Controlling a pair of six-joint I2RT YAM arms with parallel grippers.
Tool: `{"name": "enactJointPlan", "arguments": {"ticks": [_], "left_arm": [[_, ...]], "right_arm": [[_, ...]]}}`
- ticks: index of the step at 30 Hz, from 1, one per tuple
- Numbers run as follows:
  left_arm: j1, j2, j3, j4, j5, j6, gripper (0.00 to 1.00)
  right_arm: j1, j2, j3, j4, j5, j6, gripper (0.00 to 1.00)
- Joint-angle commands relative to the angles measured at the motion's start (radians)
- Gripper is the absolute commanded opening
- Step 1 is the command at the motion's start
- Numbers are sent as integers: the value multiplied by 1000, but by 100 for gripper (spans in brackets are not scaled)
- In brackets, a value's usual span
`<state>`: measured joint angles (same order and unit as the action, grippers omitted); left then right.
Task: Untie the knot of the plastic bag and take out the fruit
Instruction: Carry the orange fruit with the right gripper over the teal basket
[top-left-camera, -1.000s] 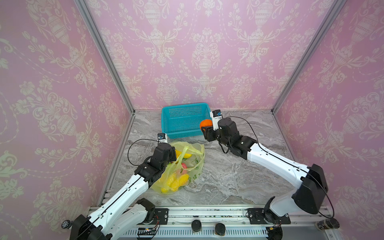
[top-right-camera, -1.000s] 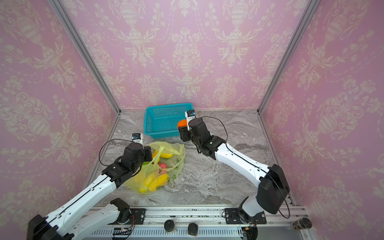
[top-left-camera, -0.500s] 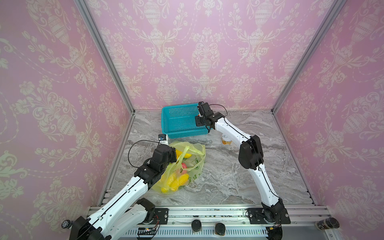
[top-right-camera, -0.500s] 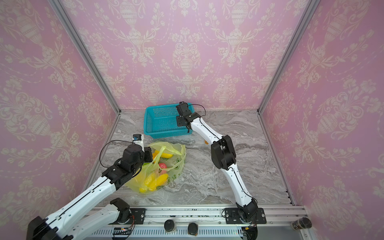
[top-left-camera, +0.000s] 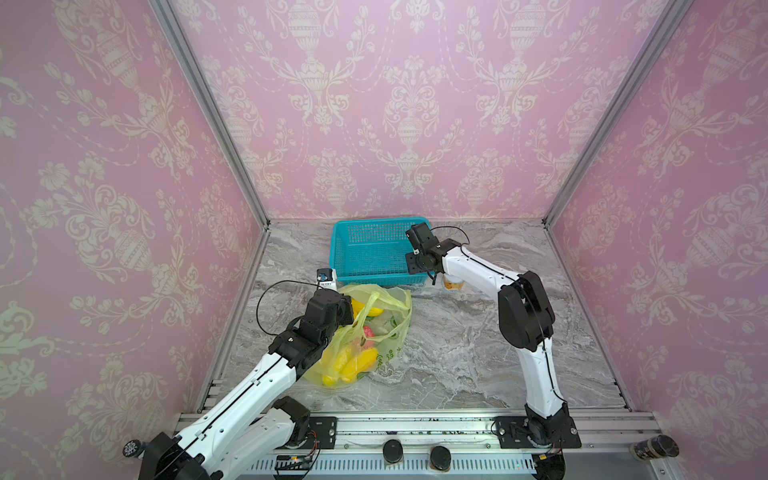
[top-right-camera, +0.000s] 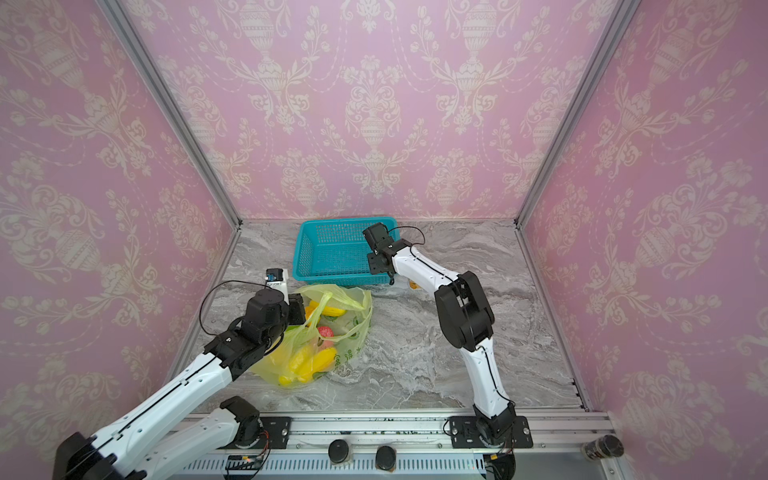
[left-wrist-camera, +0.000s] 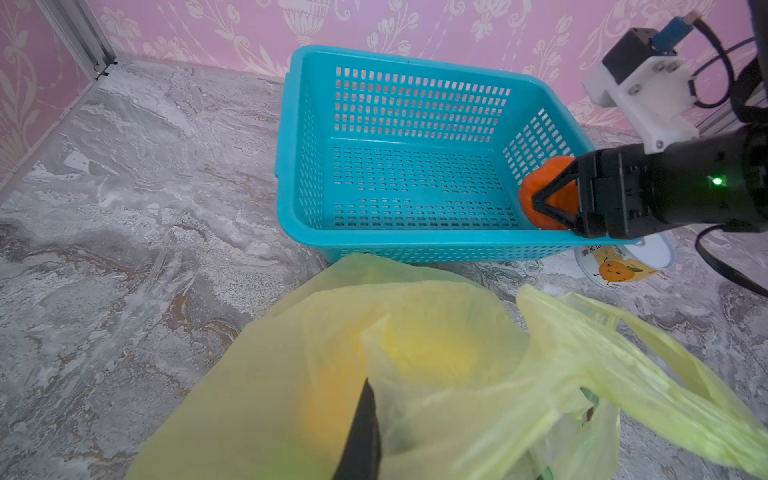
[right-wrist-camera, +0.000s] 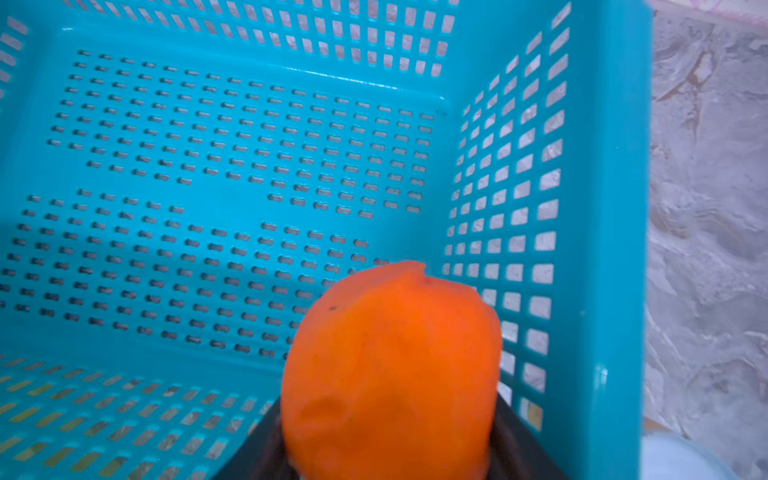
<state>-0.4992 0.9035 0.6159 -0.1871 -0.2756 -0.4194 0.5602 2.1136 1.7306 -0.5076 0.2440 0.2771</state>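
My right gripper should move back with the orange fruit toward the teal basket's near corner (top-left-camera: 422, 278) by the can and let go of it, because the bottom of the basket is bare there.
The yellow-green plastic bag (top-left-camera: 384, 347) (top-right-camera: 347, 353) lies on the marble near the left wall. Its mouth gapes and its handle strips hang loose; no knot shows. My left gripper (top-left-camera: 347, 309) (left-wrist-camera: 363, 440) is shut on the bag's rim at the left of the mouth. Fruit shows through the bag: yellow pieces (top-left-camera: 353, 361) and a pink-red one (top-right-camera: 325, 332). My right gripper (left-wrist-camera: 548, 199) (right-wrist-camera: 388, 453) is shut on an orange fruit (left-wrist-camera: 534, 191) (right-wrist-camera: 390, 365). It holds the fruit just inside the teal basket's (top-left-camera: 376, 222) (right-wrist-camera: 615, 208) front right corner.
A small round can (top-left-camera: 451, 284) (left-wrist-camera: 623, 266) with an orange cartoon label stands just right of the basket's front corner, under my right arm. The basket (top-right-camera: 345, 222) sits a little way off the back wall with nothing lying on its floor. Pink walls close in on three sides.
My right arm has swung the orange fruit from beside the basket to inside its front right corner, folding its elbow up. The left arm and the bag have stayed put.
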Motion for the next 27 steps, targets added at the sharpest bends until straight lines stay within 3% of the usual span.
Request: {"name": "enactJointPlan", "arguments": {"ticks": [1,8,14,27], "left_arm": [[10,-19,-19,9,-7,18,0],[10,-28,-27,17,13,21,0],[10,-19,-27,20,23,25,0],[10,7,-27,32,29,27,0]], "right_arm": [[0,-107,-142,77,33,50,14],[2,-233,-357,151,14,90,18],[3,-227,-381,157,10,91,23],[8,-205,-312,133,18,68,75]]}}
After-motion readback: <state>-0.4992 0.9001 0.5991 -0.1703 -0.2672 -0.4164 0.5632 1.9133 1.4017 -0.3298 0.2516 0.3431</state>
